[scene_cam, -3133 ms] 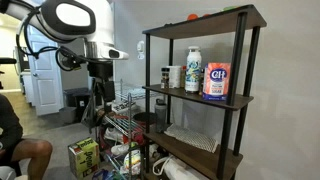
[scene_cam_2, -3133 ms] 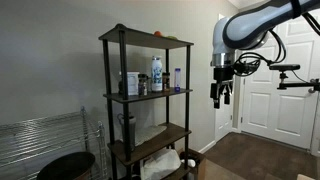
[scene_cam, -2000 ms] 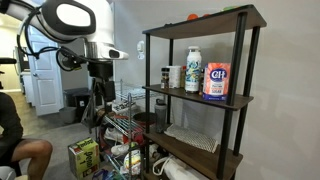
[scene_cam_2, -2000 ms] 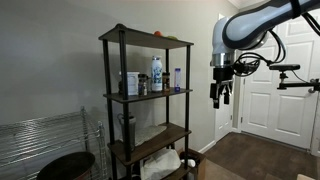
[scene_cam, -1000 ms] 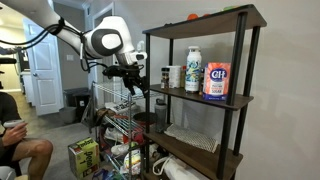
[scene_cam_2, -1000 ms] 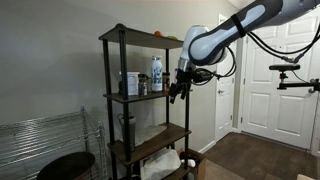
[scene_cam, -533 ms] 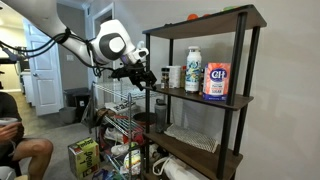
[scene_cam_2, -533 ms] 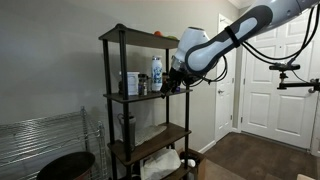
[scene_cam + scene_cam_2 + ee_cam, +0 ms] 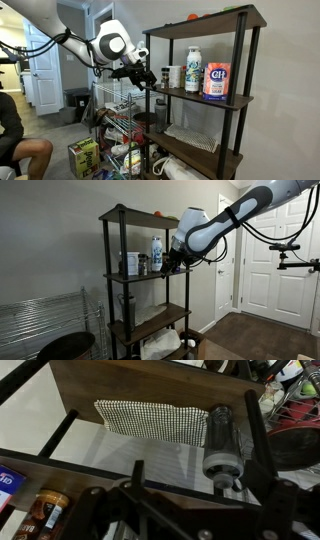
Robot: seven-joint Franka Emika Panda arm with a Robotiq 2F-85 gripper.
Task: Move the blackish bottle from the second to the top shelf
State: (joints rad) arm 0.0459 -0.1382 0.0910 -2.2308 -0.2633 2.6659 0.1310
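I should next move my gripper outward past the shelf's end post onto the blackish bottle, because its spread fingers are empty and the bottle stands outward of it on the second shelf.
The blackish bottle [image 9: 166, 76] is a small dark jar at the near end of the second shelf [image 9: 200, 98]. It also shows in an exterior view [image 9: 143, 268] between a box and a taller bottle. My gripper [image 9: 150, 80] hovers just outside the shelf's end post at second-shelf height, a short way from the jar and not touching it. It shows in an exterior view [image 9: 170, 268] too. In the wrist view the fingers [image 9: 200, 490] look spread apart with nothing between them. The top shelf [image 9: 210, 20] holds an orange object [image 9: 192, 17].
The second shelf also holds a white cup [image 9: 175, 76], a white bottle [image 9: 193, 70] and a sugar box [image 9: 216, 80]. The third shelf has a mesh mat [image 9: 150, 422] and a grey-capped bottle [image 9: 222, 445]. A wire rack [image 9: 120, 125] stands beside the shelf, and a person sits nearby [image 9: 20, 150].
Over the last seconds the arm swung from open room to the end of the second shelf. In the last half second it has hardly moved.
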